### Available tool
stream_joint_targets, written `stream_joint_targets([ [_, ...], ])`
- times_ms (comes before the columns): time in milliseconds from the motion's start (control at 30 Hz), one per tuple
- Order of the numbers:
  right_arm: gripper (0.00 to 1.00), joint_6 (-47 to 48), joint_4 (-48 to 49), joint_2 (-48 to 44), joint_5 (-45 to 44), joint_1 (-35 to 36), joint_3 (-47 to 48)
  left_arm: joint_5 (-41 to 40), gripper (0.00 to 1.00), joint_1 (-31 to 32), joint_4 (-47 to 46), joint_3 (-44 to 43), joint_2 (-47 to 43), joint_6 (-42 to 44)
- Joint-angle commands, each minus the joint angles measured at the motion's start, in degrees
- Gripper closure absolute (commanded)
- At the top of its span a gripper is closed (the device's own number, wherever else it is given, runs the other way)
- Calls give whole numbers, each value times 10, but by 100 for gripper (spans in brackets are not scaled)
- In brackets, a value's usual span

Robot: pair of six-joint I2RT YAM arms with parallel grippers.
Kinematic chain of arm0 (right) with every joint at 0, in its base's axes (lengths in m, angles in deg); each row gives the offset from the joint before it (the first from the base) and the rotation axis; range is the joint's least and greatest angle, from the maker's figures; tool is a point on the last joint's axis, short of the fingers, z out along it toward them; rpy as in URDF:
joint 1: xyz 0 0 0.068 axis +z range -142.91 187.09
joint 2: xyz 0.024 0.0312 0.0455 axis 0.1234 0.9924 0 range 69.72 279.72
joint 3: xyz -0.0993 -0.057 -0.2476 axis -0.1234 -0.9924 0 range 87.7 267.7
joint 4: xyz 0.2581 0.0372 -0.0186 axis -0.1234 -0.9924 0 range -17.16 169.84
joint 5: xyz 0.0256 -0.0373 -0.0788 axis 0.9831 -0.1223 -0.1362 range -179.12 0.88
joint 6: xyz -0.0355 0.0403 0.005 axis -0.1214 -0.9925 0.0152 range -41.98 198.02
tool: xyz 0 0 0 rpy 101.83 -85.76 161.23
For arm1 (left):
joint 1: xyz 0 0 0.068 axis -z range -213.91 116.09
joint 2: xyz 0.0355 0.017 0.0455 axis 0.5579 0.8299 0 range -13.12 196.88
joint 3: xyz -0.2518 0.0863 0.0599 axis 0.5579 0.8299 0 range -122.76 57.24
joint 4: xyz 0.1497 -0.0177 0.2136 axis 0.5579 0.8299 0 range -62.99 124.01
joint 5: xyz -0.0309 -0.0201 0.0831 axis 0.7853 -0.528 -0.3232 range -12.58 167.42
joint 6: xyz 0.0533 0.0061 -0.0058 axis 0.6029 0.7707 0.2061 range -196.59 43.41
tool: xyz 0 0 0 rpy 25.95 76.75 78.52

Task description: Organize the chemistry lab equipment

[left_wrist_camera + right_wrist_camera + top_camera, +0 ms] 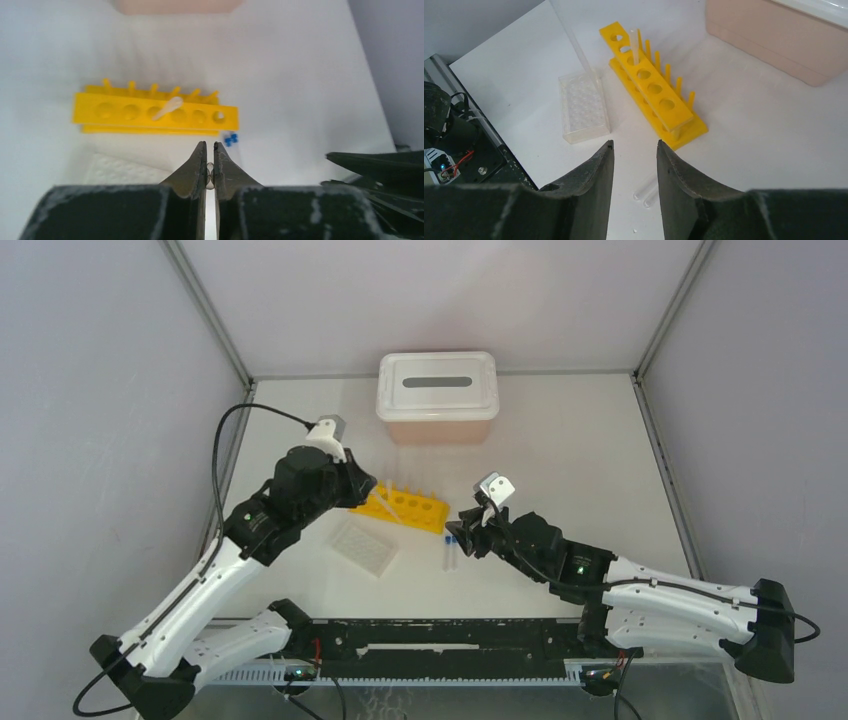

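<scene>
My left gripper will turn, lower the clear tube into the hole beside the whitish tube, away from the vials, and let go, because that hole is empty.
The yellow tube rack (407, 507) lies mid-table with a whitish tube (168, 108) leaning in one hole. My left gripper (210, 145) is shut on a thin clear tube (576, 47), which hangs down over the clear well plate (583, 106) just in front of the rack. Two blue-capped vials (450, 548) lie side by side on the table right of the plate. My right gripper (634, 143) stands open well above them (648, 193), touching neither. In the top view the left gripper (370, 492) is at the rack's left end and the right gripper (460, 532) at its right end.
A pink box with a white, grey-slotted lid (437, 397) stands at the back, behind the rack. Grey walls close in the table on the left, right and back. The arms' black base rail (440, 640) runs along the near edge.
</scene>
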Motion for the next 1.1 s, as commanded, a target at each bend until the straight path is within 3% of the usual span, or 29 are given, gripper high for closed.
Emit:
stream_joint_targets([
  [0, 56, 13, 27, -7, -14, 1, 13, -149, 92, -3, 42, -26, -31, 36],
  [267, 55, 19, 34, -1, -17, 0, 13, -272, 92, -3, 14, 10, -37, 42],
  [767, 55, 25, 54, 6, 2, -27, -2, -315, 94, -3, -124, 86, -1, 37],
  [1067, 55, 21, 69, 11, 32, -52, -11, -316, 94, -3, -153, 88, 18, 36],
])
